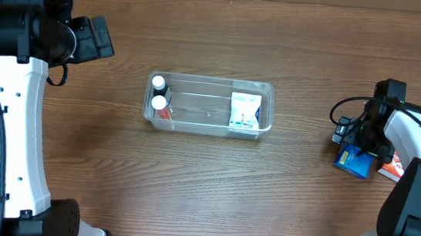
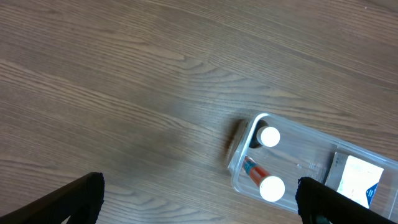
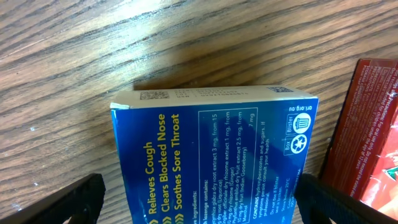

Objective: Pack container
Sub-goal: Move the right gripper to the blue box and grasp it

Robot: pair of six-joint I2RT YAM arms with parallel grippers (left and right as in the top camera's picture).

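Note:
The blue lozenge box (image 1: 352, 161) (image 3: 211, 165) lies directly below my right gripper, which moves down next with its fingers spread past both sides of the box and closes.
The clear container (image 1: 259, 92) lies in the middle of the table. It holds two white-capped bottles (image 1: 158, 83) at its left end and a white and blue box (image 1: 244, 110) at its right end. My left gripper (image 1: 98, 37) is open and empty, high above the table to the container's far left. In the left wrist view the container (image 2: 238, 163) and the bottle caps (image 2: 269, 137) show between the spread fingers (image 2: 199, 205). My right gripper (image 1: 359, 144) is open over a blue lozenge box (image 1: 352, 161). Its fingers (image 3: 202, 208) straddle that box (image 3: 211, 143).
A red packet (image 1: 391, 168) lies right beside the blue box, on its right, and also shows in the right wrist view (image 3: 373, 124). The left arm's white links run down the left side of the table. Bare wood surrounds the container.

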